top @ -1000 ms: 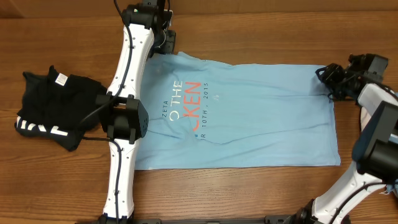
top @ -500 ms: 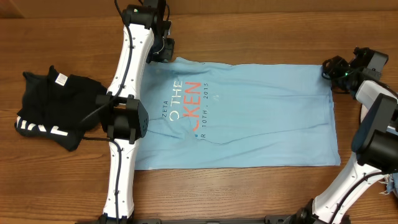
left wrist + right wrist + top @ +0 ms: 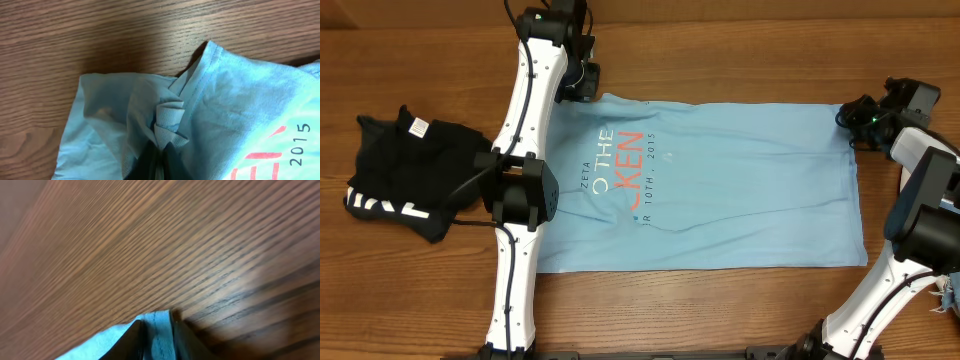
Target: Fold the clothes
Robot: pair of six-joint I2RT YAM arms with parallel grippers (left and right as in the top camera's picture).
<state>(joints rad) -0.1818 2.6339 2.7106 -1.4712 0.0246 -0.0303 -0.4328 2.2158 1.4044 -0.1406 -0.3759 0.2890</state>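
Observation:
My left gripper draws the bunched corner back next and releases it onto the shirt's near half. That half lies back from the gripper, spread flat for folding.
The light-blue T-shirt [image 3: 740, 190] lies flat across the table's middle, with its orange and blue print toward the left. My left gripper [image 3: 588, 84] is at the shirt's far left corner. In the left wrist view it [image 3: 160, 152] is shut on a bunched fold of the shirt [image 3: 235, 100]. My right gripper [image 3: 848, 117] is at the far right corner. There its fingers [image 3: 156, 332] are closing on the stitched hem of the shirt [image 3: 112, 339] from both sides. A crumpled black garment [image 3: 400, 175] with white lettering lies at the left, apart from both grippers.
The wooden table [image 3: 720, 40] runs beyond the shirt on all sides. The left arm's white links [image 3: 525, 190] reach over the shirt's left edge, between it and the black garment. The right arm [image 3: 925, 210] stands beside the shirt's right edge.
The right gripper shifted slightly toward the far right corner and its jaws narrowed around the hem. The left gripper kept its grip and barely moved.

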